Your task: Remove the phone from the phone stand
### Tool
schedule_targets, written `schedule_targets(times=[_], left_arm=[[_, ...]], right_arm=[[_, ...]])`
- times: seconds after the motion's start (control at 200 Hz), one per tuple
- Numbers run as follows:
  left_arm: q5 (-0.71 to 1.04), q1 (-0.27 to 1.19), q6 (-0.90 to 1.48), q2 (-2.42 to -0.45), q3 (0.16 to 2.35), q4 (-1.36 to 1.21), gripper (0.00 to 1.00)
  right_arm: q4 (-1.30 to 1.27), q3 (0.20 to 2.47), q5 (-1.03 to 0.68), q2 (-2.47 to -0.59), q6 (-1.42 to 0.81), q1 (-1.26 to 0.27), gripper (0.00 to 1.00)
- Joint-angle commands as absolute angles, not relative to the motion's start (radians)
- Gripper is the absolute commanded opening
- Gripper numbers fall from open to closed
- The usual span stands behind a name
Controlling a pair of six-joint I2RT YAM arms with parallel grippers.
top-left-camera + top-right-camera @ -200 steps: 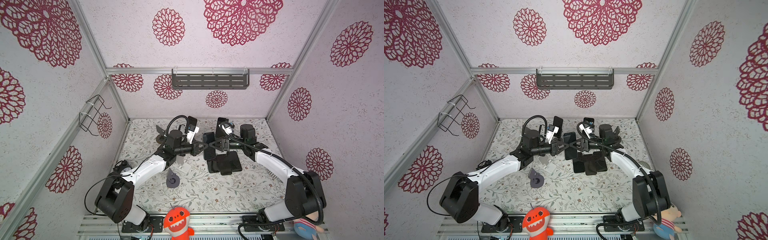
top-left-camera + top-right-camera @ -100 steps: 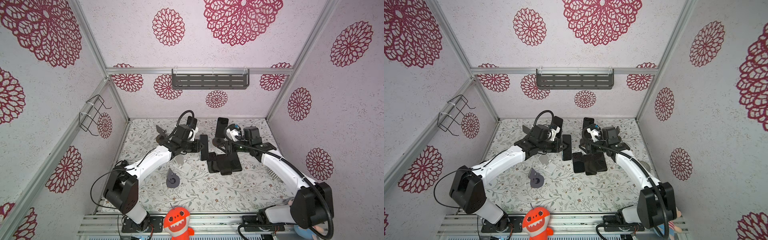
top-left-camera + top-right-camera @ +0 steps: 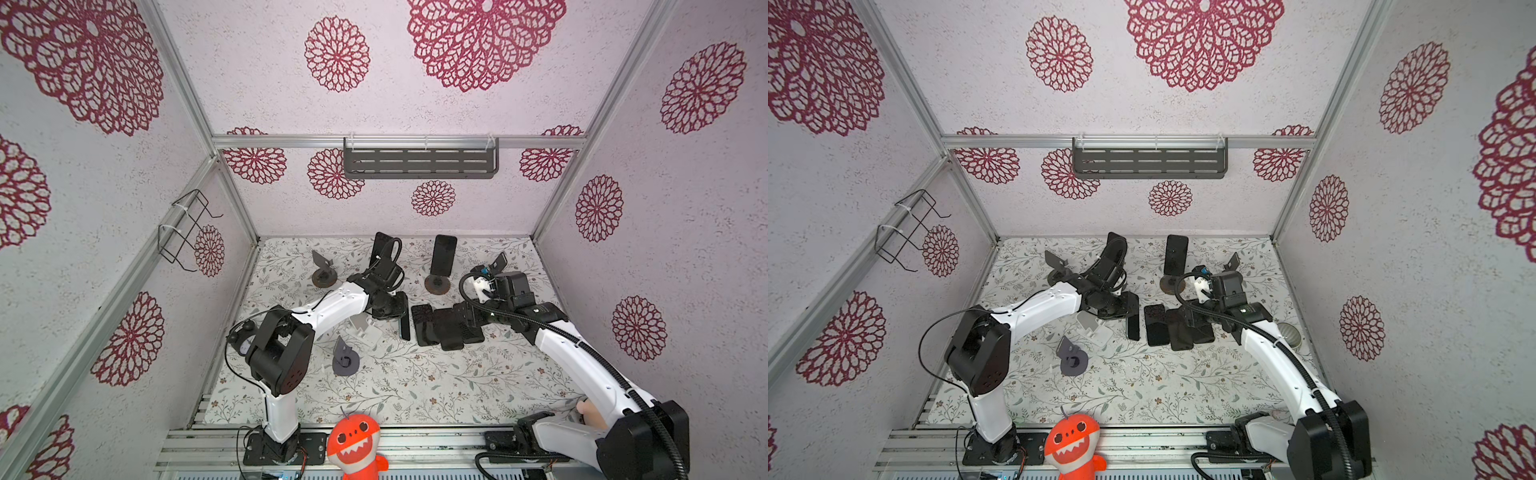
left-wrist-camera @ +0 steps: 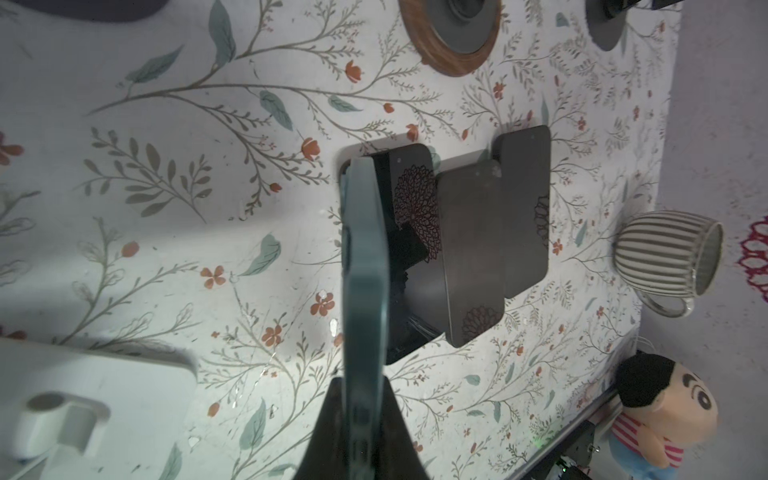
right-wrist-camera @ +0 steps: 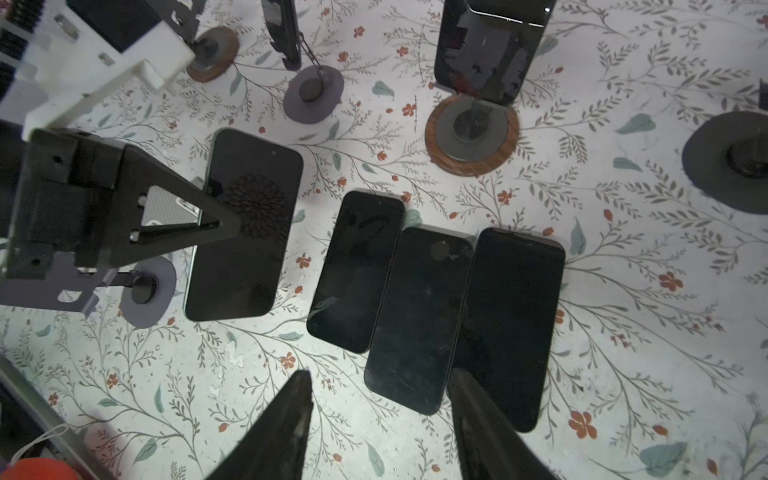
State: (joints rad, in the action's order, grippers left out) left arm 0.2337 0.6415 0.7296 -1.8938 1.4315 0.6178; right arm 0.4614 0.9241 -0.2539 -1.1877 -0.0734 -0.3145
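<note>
The bare part of the floral table is below my left gripper, so I should next move that gripper down and release the dark phone beside the flat phones.
My left gripper (image 4: pixel 363 384) is shut on the middle of one long side of a dark phone (image 4: pixel 365 270) with a teal rim, and the phone stands on edge. In both top views this phone (image 3: pixel 405 328) hangs just left of three phones (image 3: pixel 451 328) lying flat on the floral table. A white phone stand (image 3: pixel 365 328) sits empty beside the left gripper (image 3: pixel 390 309). My right gripper (image 5: pixel 380 376) hovers open over the flat phones (image 5: pixel 419 320), holding nothing. Another phone (image 3: pixel 442 253) leans on a wood-based stand (image 3: pixel 437 284) at the back.
A grey stand (image 3: pixel 345 359) sits in front of the white one. More stands (image 3: pixel 323 274) are at the back left and back right (image 3: pixel 498 262). A striped mug (image 3: pixel 1289 332) lies near the right wall. An orange plush (image 3: pixel 355 444) sits at the front rail.
A second ago both grippers met at the phone in mid-air. The right gripper has let go and drawn back to the right. The left gripper has lowered the phone beside the flat phones.
</note>
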Motion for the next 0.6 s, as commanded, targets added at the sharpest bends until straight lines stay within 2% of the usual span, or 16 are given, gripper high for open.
schedule_targets(times=[0.0,0.595], left_arm=[[0.227,0.644,0.753,-1.908,1.481,0.624,0.00],[0.336,0.625,0.802,-2.028,1.500,0.615,0.00]], right_arm=[[0.459,0.915,-0.207,-1.183,-0.039,-0.309,0.57],[0.436,0.901,-0.194,-1.185,-0.002,-0.291,0.58]])
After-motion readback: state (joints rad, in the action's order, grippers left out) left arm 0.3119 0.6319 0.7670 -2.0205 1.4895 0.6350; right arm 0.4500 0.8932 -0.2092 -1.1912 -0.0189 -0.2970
